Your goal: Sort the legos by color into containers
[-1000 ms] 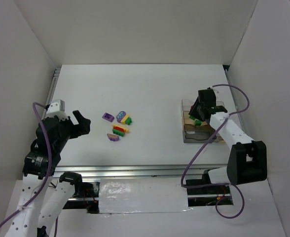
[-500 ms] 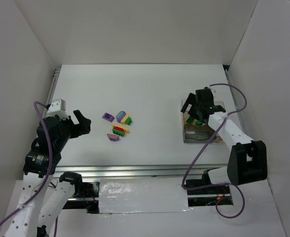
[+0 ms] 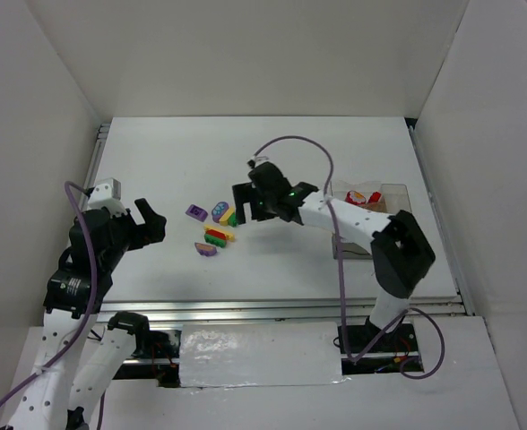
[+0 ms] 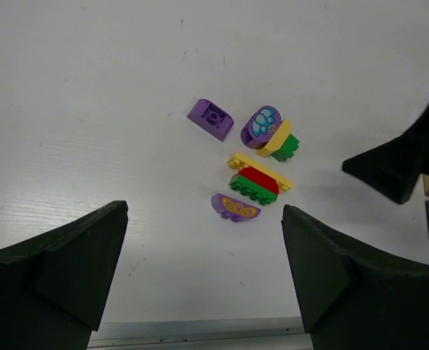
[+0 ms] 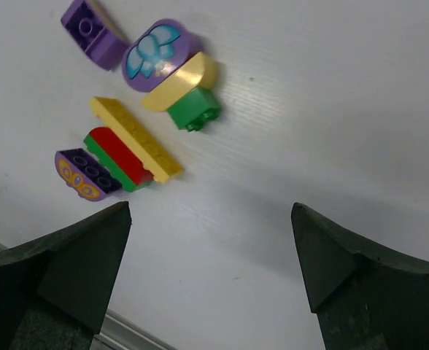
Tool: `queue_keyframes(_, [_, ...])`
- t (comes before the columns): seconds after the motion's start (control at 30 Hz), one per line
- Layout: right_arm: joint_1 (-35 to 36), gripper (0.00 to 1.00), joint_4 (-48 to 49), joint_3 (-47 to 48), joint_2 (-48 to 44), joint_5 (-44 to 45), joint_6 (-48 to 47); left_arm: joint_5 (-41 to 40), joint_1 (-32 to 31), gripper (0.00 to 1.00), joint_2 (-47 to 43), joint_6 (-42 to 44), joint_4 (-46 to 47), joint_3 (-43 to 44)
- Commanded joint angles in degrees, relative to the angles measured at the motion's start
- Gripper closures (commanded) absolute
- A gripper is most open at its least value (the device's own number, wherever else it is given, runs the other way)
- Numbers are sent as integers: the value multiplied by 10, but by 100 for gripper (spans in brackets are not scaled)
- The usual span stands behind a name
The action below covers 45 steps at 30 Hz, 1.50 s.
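Observation:
The yellow, red and green stack [image 3: 217, 236] [image 5: 120, 155] is below my right gripper and to its left in the top view. I need to turn my right gripper and lower it onto the stack next.
The loose legos lie in a cluster left of centre: a purple brick [image 3: 196, 211] [image 5: 92, 29], a rounded purple piece with a blue flower [image 4: 261, 125] [image 5: 156, 55], a yellow curved piece on a green brick [image 5: 194, 109], a yellow, red and green stack [image 3: 217, 236] [image 5: 120, 155], and a purple half-round [image 4: 236, 207] [image 5: 87, 175]. My right gripper [image 3: 248, 206] [image 5: 211, 215] hovers open just right of the cluster, holding nothing. At the cluster's left, a short way off, my left gripper [image 3: 147, 222] [image 4: 202, 219] is open and holds nothing. The clear containers [image 3: 393, 189] stand at the right, partly hidden by my right arm, with red and yellow pieces [image 3: 362, 195] inside.
White walls close in the table on the left, back and right. A metal rail [image 3: 281, 309] runs along the near edge. A purple cable [image 3: 299, 141] loops above my right arm, and another [image 3: 82, 233] hangs by my left arm.
My right gripper opened over the containers, then swung left across the table to the lego cluster. The left arm has barely moved.

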Motion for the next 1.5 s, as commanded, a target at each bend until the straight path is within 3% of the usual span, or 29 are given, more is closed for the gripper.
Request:
queue_keyframes(0.0, [46, 3, -15, 55, 70, 20, -46, 4, -3, 0, 1, 10, 20, 2])
queue_keyframes(0.27, [115, 8, -25, 136, 151, -13, -115, 13, -3, 0, 9, 12, 20, 4])
queue_keyframes(0.5, [128, 27, -11, 137, 157, -10, -160, 16, -3, 1, 8, 13, 22, 2])
queue_keyframes(0.87, [128, 22, -61, 227, 236, -43, -250, 15, -3, 1, 7, 13, 21, 3])
queue_keyframes(1.1, [128, 28, -62, 238, 271, -40, -264, 18, -3, 0, 8, 14, 22, 3])
queue_keyframes(1.3, [126, 44, -60, 238, 283, -39, -264, 18, -3, 1, 7, 14, 22, 3])
queue_keyframes(1.4, [124, 63, -59, 231, 276, -39, -263, 18, -4, 1, 7, 14, 22, 2])
queue_keyframes(1.43, [124, 77, -57, 227, 271, -37, -261, 18, -3, 0, 7, 14, 22, 2])
queue_keyframes(1.47, [124, 78, -49, 214, 256, -35, -257, 18, -3, 1, 6, 14, 22, 2])
